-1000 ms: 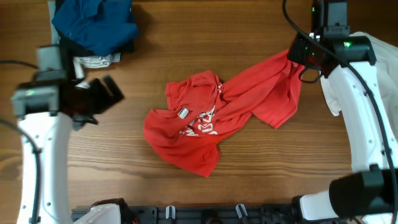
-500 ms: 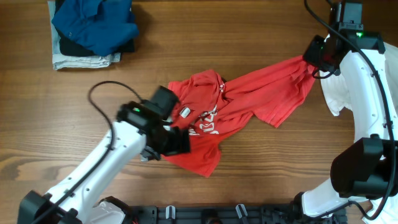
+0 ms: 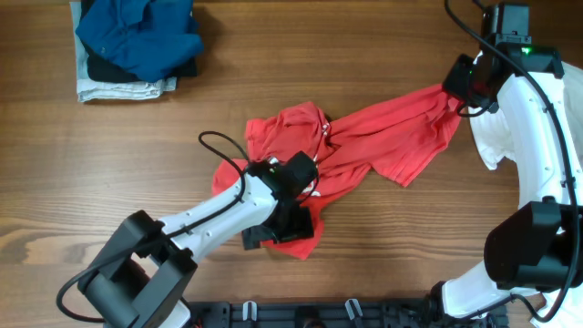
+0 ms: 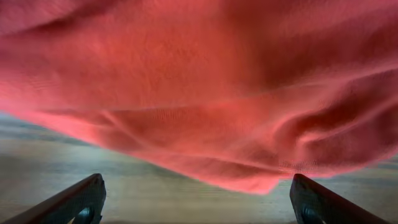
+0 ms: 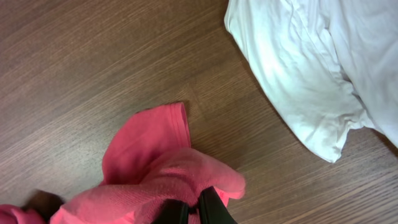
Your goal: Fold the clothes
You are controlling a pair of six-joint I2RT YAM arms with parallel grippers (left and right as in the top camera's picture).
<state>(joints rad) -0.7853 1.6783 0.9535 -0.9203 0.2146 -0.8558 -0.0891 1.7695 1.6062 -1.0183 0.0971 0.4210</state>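
Observation:
I will next lower my left gripper onto the red shirt's near hem (image 3: pixel 287 246) (image 4: pixel 205 177) and close it, because that hem is still just ahead of the gripper's open fingers, beyond bare wood.
The red T-shirt (image 3: pixel 373 137) with white lettering lies crumpled across the table's middle, stretched toward the right. My right gripper (image 3: pixel 458 91) is shut on its upper right end; the right wrist view shows the jaws (image 5: pixel 194 211) pinching a red fold (image 5: pixel 155 155). My left gripper (image 3: pixel 278 232) is low over the shirt's lower front edge, jaws open (image 4: pixel 196 202), with the red hem (image 4: pixel 205 124) just ahead of them and bare wood between the fingers. A white shirt (image 5: pixel 323 68) (image 3: pixel 487 146) lies at the right table edge, partly under the right arm.
A pile of folded clothes, blue on top (image 3: pixel 137 41), sits at the back left corner. The left arm's cable (image 3: pixel 223 146) loops over the table beside the red shirt. Wooden table (image 3: pixel 109 182) all round.
My left arm has swung from the left side to the shirt's lower edge. My right gripper pulled the shirt's end a little to the right and has stayed there.

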